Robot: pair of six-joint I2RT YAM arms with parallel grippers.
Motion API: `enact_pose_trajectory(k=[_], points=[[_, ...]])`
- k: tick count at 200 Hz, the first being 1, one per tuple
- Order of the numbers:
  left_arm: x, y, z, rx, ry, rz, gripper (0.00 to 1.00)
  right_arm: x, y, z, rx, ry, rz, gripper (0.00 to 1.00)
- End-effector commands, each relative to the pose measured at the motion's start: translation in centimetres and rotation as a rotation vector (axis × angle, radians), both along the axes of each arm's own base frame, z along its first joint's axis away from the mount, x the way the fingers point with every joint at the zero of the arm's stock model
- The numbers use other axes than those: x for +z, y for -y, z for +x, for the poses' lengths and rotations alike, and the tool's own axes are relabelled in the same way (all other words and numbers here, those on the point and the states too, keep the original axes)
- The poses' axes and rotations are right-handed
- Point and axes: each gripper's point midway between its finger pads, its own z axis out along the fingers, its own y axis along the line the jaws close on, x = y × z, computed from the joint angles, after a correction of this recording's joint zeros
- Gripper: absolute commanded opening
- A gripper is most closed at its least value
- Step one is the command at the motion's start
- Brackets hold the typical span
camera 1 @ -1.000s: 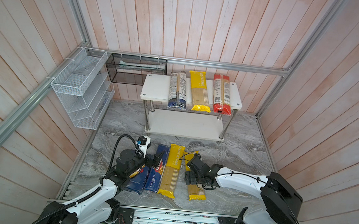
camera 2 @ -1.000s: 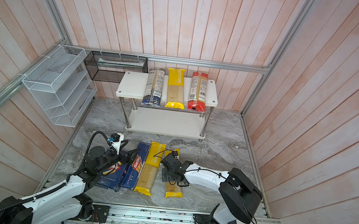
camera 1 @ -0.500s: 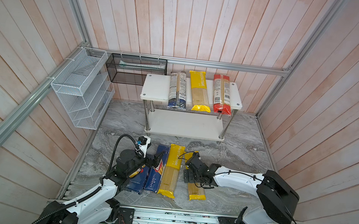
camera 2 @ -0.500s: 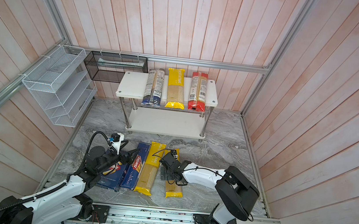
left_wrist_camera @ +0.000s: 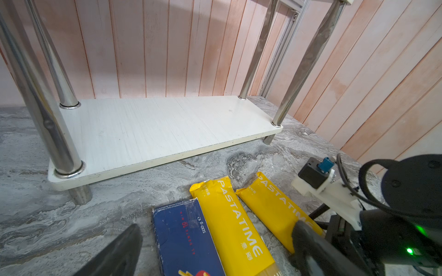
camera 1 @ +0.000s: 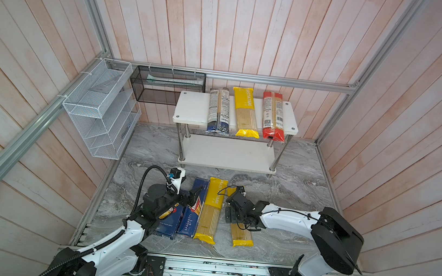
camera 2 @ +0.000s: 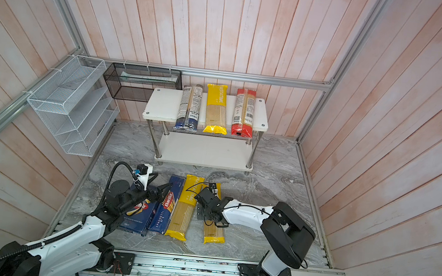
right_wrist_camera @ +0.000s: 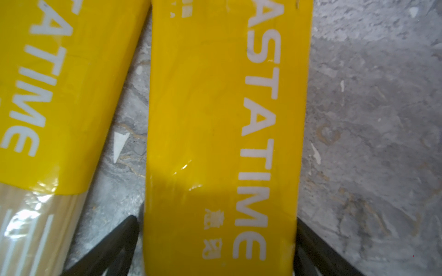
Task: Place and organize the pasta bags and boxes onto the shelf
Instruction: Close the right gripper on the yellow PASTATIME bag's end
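My right gripper stays low and closes across the lettering's near end (right_wrist_camera: 222, 246) next, with one open finger already at each side of the yellow PASTATIME bag.
The shelf (camera 1: 192, 110) stands at the back. Its top board holds a dark-blue-ended bag (camera 1: 218, 110), a yellow bag (camera 1: 245, 111) and a red-ended bag (camera 1: 272, 116), and its lower board (left_wrist_camera: 155, 129) is bare. On the floor lie a wide blue box (camera 1: 169, 219), a narrow blue spaghetti box (camera 1: 191, 214) and two yellow PASTATIME bags (camera 1: 210, 211) (camera 1: 241, 233). My right gripper (right_wrist_camera: 217, 222) is low over the right-hand bag (right_wrist_camera: 215, 107), open, one finger at each side. My left gripper (left_wrist_camera: 217, 228) hovers open over the narrow box (left_wrist_camera: 184, 239).
A white wire rack (camera 1: 98, 107) hangs on the left wall, with a black mesh basket (camera 1: 167, 86) beside the shelf's top board. Chrome legs (left_wrist_camera: 57, 133) edge the lower board. A metal rail (camera 1: 213, 268) runs along the front.
My right gripper has shifted slightly left along the right-hand yellow bag. The left arm, the boxes and the bags have not moved.
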Motion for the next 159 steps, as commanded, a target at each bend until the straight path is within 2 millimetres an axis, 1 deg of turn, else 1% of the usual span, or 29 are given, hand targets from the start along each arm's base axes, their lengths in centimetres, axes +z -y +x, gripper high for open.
enact_pose_trajectory(k=[1, 30, 43, 58, 78, 110, 120, 136, 151, 159], points=[[0.8, 0.3, 0.1, -0.011, 0.027, -0.005, 1.0, -3.3, 1.0, -3.1, 0.013, -0.154, -0.008, 0.91], [0.8, 0.3, 0.1, -0.015, 0.026, -0.007, 1.0, -2.5, 1.2, -2.9, 0.003, -0.13, -0.001, 0.83], [0.8, 0.4, 0.0, -0.017, 0.028, -0.008, 1.0, -2.5, 1.3, -2.9, -0.002, -0.129, 0.006, 0.79], [0.8, 0.3, 0.0, -0.015, 0.027, -0.008, 1.0, -2.5, 1.3, -2.9, -0.007, -0.129, 0.019, 0.76], [0.9, 0.3, 0.1, -0.01, 0.024, -0.01, 1.0, -2.5, 1.0, -2.9, -0.013, -0.128, 0.042, 0.72], [0.8, -0.3, 0.5, 0.032, 0.013, -0.008, 1.0, -2.3, 0.6, -2.8, -0.017, -0.121, 0.078, 0.62], [0.8, -0.3, 0.5, 0.03, 0.011, -0.014, 1.0, -2.2, 0.2, -2.9, -0.007, -0.123, 0.094, 0.61], [1.0, -0.3, 0.3, 0.028, 0.02, -0.02, 1.0, -2.2, 0.0, -2.8, -0.005, -0.124, 0.102, 0.53], [1.1, -0.5, 0.3, 0.039, 0.024, -0.022, 1.0, -2.0, 0.1, -2.8, -0.006, -0.121, 0.101, 0.51], [1.1, -0.6, 0.4, 0.048, 0.026, -0.02, 1.0, -1.9, 0.1, -2.7, -0.006, -0.115, 0.106, 0.48]])
